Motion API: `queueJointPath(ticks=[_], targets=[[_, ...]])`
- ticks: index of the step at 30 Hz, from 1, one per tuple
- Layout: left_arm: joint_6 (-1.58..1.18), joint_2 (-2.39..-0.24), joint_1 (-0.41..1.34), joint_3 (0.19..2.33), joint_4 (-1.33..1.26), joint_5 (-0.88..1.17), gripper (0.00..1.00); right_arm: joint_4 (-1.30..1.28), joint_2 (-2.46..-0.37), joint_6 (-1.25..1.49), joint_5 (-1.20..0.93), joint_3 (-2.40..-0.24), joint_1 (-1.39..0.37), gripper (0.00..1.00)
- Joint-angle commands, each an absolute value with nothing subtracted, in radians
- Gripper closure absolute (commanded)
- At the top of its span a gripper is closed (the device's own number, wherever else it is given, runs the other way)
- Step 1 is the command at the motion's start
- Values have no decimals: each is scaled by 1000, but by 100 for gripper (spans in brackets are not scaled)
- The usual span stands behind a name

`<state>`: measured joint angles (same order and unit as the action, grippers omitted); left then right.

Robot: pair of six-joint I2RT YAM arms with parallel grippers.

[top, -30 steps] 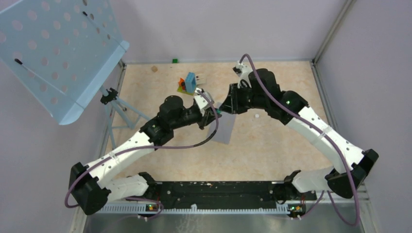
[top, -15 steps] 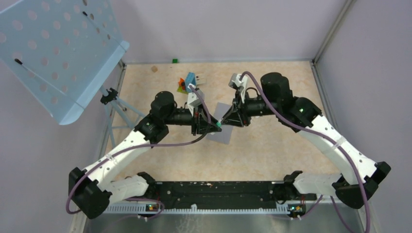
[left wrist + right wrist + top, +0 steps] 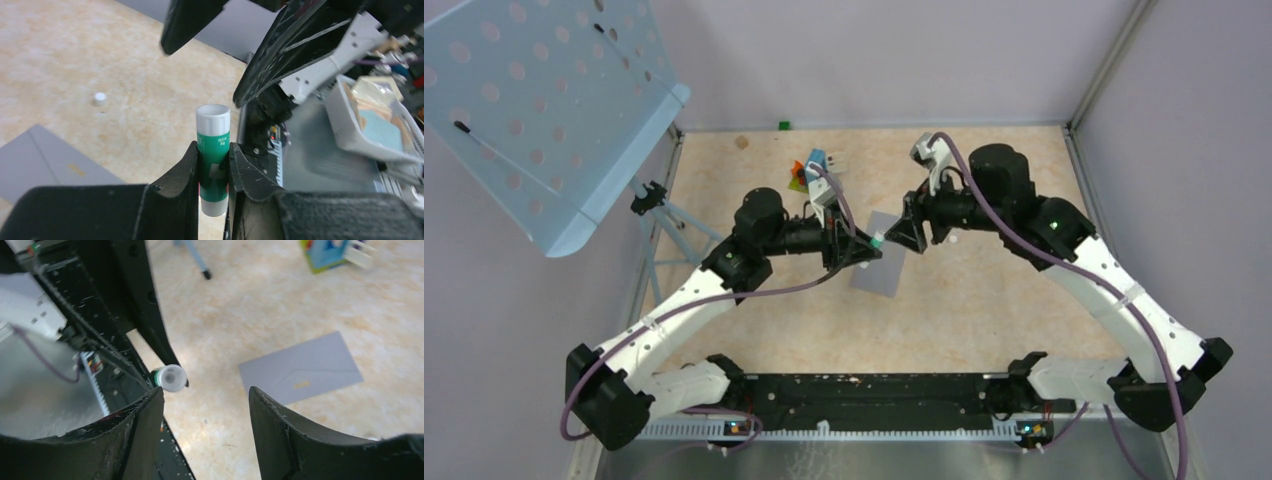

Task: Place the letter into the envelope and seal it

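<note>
I will move my right gripper over the glue stick's white cap, turn it downward and lower it, because the cap is on the table below my gripper and to its right in the top view.
My left gripper is shut on a white and green glue stick and holds it above the table; in the left wrist view the stick stands upright between the fingers, its white top end open. My right gripper is open and empty, facing the stick's end from a short gap away. In the right wrist view the gripper is open and the stick's round end shows just left of the gap. The grey envelope lies flat on the table below both grippers and also shows in the right wrist view. The letter is not in view.
A small white cap lies on the table. A blue-orange-green block cluster stands behind the left gripper. A light blue perforated stand on a tripod fills the left side. Walls close the back and right.
My right gripper has drawn back to the right, away from the stick's end. My left gripper has stayed shut on the stick and shifted slightly up.
</note>
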<state>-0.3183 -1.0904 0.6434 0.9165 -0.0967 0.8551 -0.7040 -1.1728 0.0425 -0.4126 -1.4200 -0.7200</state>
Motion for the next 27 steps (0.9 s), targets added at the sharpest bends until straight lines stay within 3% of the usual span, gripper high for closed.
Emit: queueJointPath(ticks=[1, 11, 18, 27], targets=[[-454, -1101, 643, 890, -190, 534, 100, -718, -1174, 235, -102, -1490, -661, 37], [-772, -1091, 643, 793, -277, 103, 100, -681, -1212, 426, 96, -1261, -549, 49], [-871, -1115, 644, 781, -224, 9, 100, -586, -1309, 404, 183, -1109, -495, 53], [-881, -1118, 644, 764, -230, -40, 100, -408, -1470, 381, 134, -1014, -375, 58]])
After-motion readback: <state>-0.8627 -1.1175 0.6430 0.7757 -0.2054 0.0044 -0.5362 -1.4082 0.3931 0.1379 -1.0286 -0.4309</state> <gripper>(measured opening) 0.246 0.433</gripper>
